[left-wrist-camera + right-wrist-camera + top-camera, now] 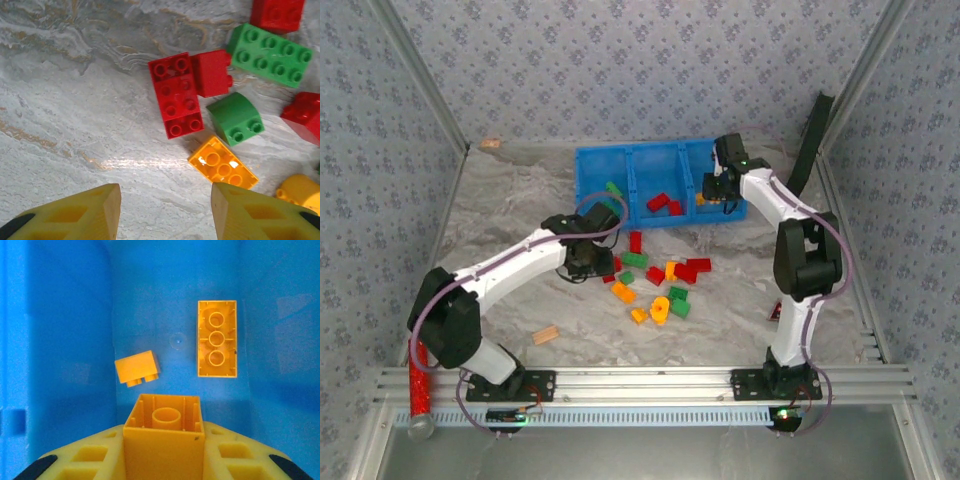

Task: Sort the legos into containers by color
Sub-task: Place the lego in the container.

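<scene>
The left gripper comes down over the long red lego next and closes on its end by the orange one, since another red lego crowds its far half.
The blue tray stands at the back of the table with three compartments. Its left one holds a green lego and its middle one red legos. My right gripper hangs over the right compartment, shut on a yellow-orange lego. Below it lie two more yellow-orange legos. My left gripper is open and holds nothing, low over the marbled table. Just ahead of it lie a red lego, an orange one and green ones.
Loose red, green and orange legos are scattered mid-table. A tan wooden block lies near the left arm's base. A red glittery cylinder rests by the front rail. Patterned walls close in three sides.
</scene>
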Controlling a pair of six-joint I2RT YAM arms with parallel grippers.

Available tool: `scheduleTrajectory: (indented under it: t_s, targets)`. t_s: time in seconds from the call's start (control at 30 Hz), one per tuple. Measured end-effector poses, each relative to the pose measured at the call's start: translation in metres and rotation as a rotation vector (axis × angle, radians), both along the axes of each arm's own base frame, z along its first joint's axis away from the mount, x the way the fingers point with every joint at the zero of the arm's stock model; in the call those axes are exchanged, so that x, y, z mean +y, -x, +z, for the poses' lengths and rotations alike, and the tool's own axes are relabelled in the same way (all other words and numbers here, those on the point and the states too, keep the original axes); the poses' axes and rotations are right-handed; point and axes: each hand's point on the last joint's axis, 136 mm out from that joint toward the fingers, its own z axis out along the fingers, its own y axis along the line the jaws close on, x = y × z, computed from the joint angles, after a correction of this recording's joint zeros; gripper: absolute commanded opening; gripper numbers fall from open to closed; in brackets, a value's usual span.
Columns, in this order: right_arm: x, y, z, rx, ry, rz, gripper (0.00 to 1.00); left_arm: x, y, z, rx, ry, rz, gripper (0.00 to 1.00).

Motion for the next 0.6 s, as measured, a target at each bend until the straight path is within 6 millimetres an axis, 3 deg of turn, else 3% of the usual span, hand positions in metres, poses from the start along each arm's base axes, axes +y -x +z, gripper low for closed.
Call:
scheduleTrajectory:
  t_s: [0.27, 0.6]
  targets:
    - [-0.001, -0.006, -0.014, 0.020, 0.007, 0.000, 0.47, 0.000, -0.009, -0.019, 0.002, 0.030, 0.056, 0.51]
    - [0.000, -0.006, -0.014, 0.020, 0.007, 0.005, 0.54, -0.006, -0.020, -0.046, 0.036, 0.042, 0.079, 0.51]
